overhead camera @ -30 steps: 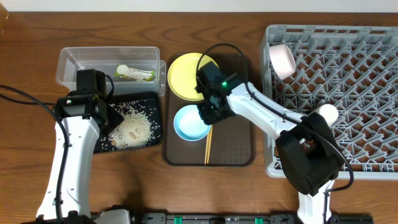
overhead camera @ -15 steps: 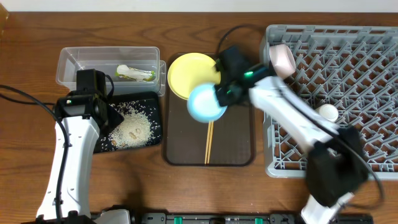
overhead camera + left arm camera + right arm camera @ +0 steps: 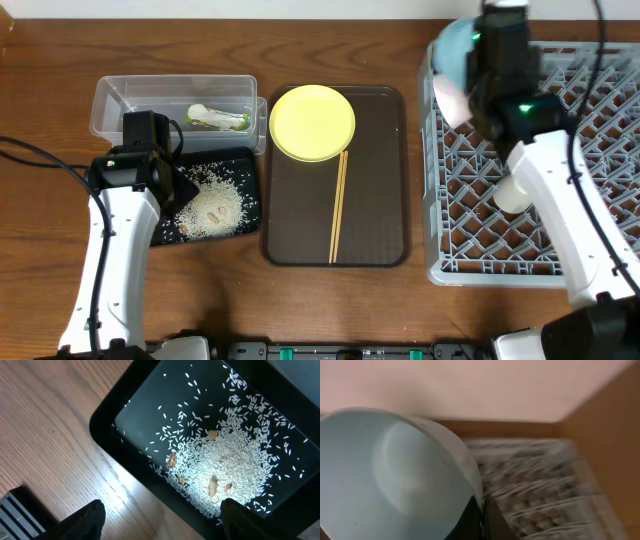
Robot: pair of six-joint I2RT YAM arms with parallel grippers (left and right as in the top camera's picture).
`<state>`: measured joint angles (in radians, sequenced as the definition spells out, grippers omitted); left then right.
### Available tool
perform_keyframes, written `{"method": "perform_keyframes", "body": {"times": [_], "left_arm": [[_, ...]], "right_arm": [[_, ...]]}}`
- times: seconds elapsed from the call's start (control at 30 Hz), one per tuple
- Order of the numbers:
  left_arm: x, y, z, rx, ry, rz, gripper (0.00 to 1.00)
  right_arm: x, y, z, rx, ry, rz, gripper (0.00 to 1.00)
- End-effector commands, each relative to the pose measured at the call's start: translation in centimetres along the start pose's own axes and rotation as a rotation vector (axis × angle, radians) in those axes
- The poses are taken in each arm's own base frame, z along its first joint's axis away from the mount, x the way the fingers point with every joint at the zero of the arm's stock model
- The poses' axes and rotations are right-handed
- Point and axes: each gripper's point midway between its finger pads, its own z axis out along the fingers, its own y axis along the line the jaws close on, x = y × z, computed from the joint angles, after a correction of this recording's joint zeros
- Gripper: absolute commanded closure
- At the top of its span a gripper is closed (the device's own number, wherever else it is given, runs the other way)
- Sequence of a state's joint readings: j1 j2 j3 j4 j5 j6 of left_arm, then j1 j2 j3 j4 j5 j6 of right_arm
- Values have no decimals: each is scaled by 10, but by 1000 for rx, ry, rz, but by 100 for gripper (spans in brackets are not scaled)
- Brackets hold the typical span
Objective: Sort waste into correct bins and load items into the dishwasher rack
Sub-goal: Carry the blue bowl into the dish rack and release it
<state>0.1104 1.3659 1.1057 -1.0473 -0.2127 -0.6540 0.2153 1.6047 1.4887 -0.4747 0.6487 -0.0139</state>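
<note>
The right gripper goes past the white-pinkish bowl (image 3: pixel 452 98) to the right in the overhead view next, then down onto empty rack rows, since that bowl fills the rack's corner below.
My right gripper (image 3: pixel 472 55) is shut on the rim of the light-blue bowl (image 3: pixel 450 45) and holds it over the far left corner of the grey dishwasher rack (image 3: pixel 560 120). In the right wrist view the bowl (image 3: pixel 395 475) fills the left side, with its rim pinched in the gripper (image 3: pixel 482 521). A white-pinkish bowl (image 3: pixel 452 98) and a white cup (image 3: pixel 515 192) are in the rack. The yellow plate (image 3: pixel 312 122) and chopsticks (image 3: pixel 337 205) lie on the brown tray. My left gripper (image 3: pixel 162 520) hangs open over the black tray (image 3: pixel 107 435) of rice (image 3: pixel 235 460).
The clear tub (image 3: pixel 125 100) behind the black tray (image 3: pixel 250 165) holds the green-and-yellow wrapper (image 3: pixel 215 118). The dark-brown serving tray (image 3: pixel 375 200) sits between the bins and the rack. The rack (image 3: pixel 530 490) looks blurred in the right wrist view.
The right arm has lifted the light-blue bowl off the brown tray and carried it right and back, over the rack's corner. The left arm has not moved.
</note>
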Motion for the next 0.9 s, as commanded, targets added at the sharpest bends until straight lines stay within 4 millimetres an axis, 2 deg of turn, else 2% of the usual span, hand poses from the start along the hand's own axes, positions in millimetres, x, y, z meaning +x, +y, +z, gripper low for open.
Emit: {"method": "perform_keyframes", "body": {"times": [0.0,0.13,0.23,0.4,0.67,0.87], "left_arm": [[-3,1,-3,2,-10,-1,23],[-3,1,-3,2,-10,-1,23],[-3,1,-3,2,-10,-1,23],[-3,1,-3,2,-10,-1,23],[-1,-1,-3,14,0,-1,23],[-2,-5,-3,31,-4,-5,23]], "right_arm": [[-3,-63,12,297,11,-74,99],[0,-82,32,389,30,-123,99],[12,-94,50,468,79,-180,99],[30,-114,66,675,140,-178,99],[64,-92,101,682,213,-258,99],[84,-61,118,645,240,-328,99]]}}
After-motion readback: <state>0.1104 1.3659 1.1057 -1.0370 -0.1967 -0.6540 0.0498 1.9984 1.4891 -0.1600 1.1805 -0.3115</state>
